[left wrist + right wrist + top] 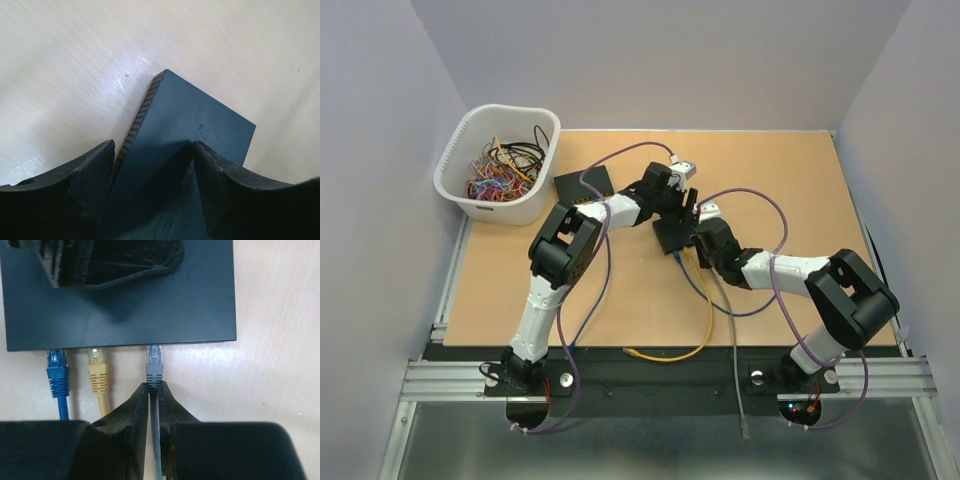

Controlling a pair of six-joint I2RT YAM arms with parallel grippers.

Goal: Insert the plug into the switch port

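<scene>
I should next push the grey plug outward together with the switch with my right gripper and then let the plug go, because the plug's clear tip already meets the switch's port edge (pixel 689 247) (pixel 154 344).
In the right wrist view the black switch (pixel 120 310) lies flat, its port edge facing me. A grey plug (pixel 154 361) sits with its clear tip at that edge, at a port right of a yellow plug (pixel 98 371) and a blue plug (pixel 57 374). My right gripper (pixel 154 389) is shut on the grey plug's boot and cable. My left gripper (pixel 152 150) stands open over the switch (pixel 190 130): one finger (pixel 92 175) is beside its perforated side, the other finger (pixel 217 185) is over its top. From above, both grippers meet at the switch (pixel 668 238).
A white basket (pixel 455 170) of tangled cables stands at the back left. A second black box (pixel 582 183) lies behind the left arm. Yellow cable (pixel 705 320), blue cable (pixel 692 285) and grey cable (pixel 735 350) trail from the switch toward the near edge.
</scene>
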